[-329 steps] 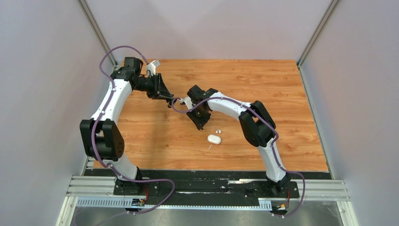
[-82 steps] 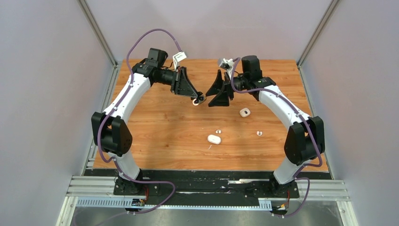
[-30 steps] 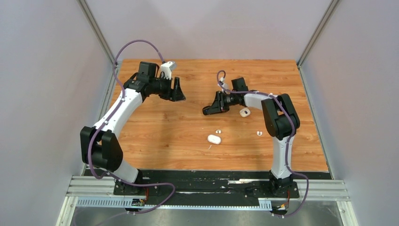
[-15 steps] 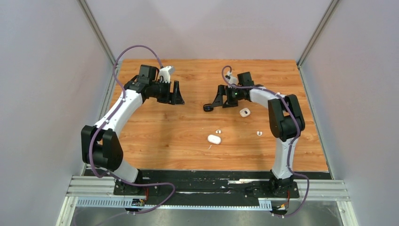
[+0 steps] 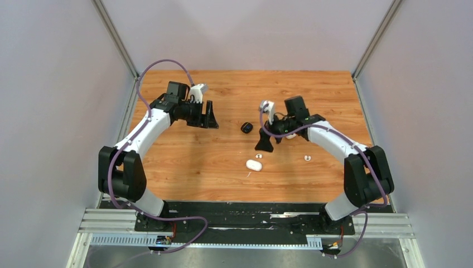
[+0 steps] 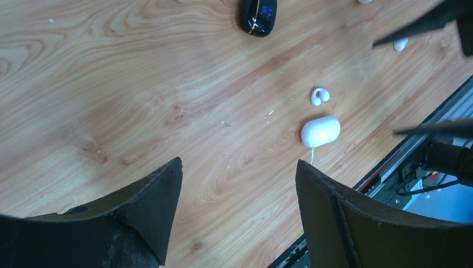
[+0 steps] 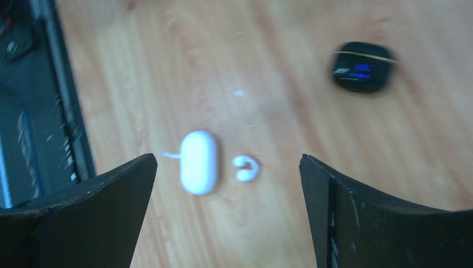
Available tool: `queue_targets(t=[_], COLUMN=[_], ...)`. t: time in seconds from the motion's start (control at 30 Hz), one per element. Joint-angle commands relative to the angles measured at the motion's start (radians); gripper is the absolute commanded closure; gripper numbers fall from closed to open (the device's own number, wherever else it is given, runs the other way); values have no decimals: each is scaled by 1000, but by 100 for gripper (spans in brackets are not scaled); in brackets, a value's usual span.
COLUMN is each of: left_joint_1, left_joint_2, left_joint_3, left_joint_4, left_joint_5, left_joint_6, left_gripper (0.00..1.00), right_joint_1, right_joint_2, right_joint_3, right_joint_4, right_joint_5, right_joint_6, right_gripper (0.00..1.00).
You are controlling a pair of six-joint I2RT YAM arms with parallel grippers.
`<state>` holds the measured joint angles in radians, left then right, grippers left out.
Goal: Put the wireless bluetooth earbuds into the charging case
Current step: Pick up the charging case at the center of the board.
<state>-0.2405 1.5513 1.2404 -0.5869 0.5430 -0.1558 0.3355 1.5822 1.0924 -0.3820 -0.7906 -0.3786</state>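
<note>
The white pill-shaped case lies below the right gripper and nearer the base bar, so the gripper will next move down and back to straddle the case's long sides.
A black charging case (image 5: 246,128) with a small blue display lies shut on the wooden table, also seen in the left wrist view (image 6: 258,14) and the right wrist view (image 7: 363,74). A shut white case (image 5: 254,164) lies nearer the arms, with a curled white earbud (image 5: 258,156) just beyond it. My right gripper (image 5: 266,142) hangs open above this pair, and its camera shows the white case (image 7: 198,162) and the earbud (image 7: 246,168) between its fingers. My left gripper (image 5: 210,115) is open and empty at the back left. A second white earbud (image 5: 307,158) lies to the right.
Another white case (image 5: 291,135) is mostly hidden under my right forearm. The black base rail (image 5: 245,215) runs along the table's near edge. Grey walls close in the left, right and back sides.
My right gripper has opened and let go of the black case, which now lies on the table. It then swung nearer, over the white case. The left arm came down a little and its gripper opened.
</note>
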Motion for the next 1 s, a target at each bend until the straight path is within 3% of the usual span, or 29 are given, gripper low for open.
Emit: queue_targets(t=[0.0, 0.13, 0.2, 0.33, 0.43, 0.67, 0.97], left_joint_1=[0, 0, 0, 0, 0, 1, 3], left_joint_2=[-14, -37, -52, -75, -79, -97, -125], left_joint_3=[-3, -40, -57, -87, -95, -87, -137], left_joint_4=[26, 49, 58, 75, 84, 66, 103], left_joint_5=[-1, 2, -2, -6, -5, -57, -39], left_joint_6=[-15, -43, -50, -74, -92, -140, -196], left_gripper=[20, 19, 19, 19, 19, 19, 19], right_joint_1=[114, 108, 111, 181, 253, 395, 410], right_joint_2=[-88, -77, -53, -48, -64, -62, -64], right_joint_3=[-85, -109, -90, -93, -127, -201, -231], right_joint_4=[-81, 13, -28, -85, -23, 102, 115], right_joint_5=[-49, -182, -183, -37, 85, 423, 523], right_joint_6=[-210, -26, -28, -129, -111, -115, -138], right_gripper=[0, 0, 2, 35, 48, 44, 46])
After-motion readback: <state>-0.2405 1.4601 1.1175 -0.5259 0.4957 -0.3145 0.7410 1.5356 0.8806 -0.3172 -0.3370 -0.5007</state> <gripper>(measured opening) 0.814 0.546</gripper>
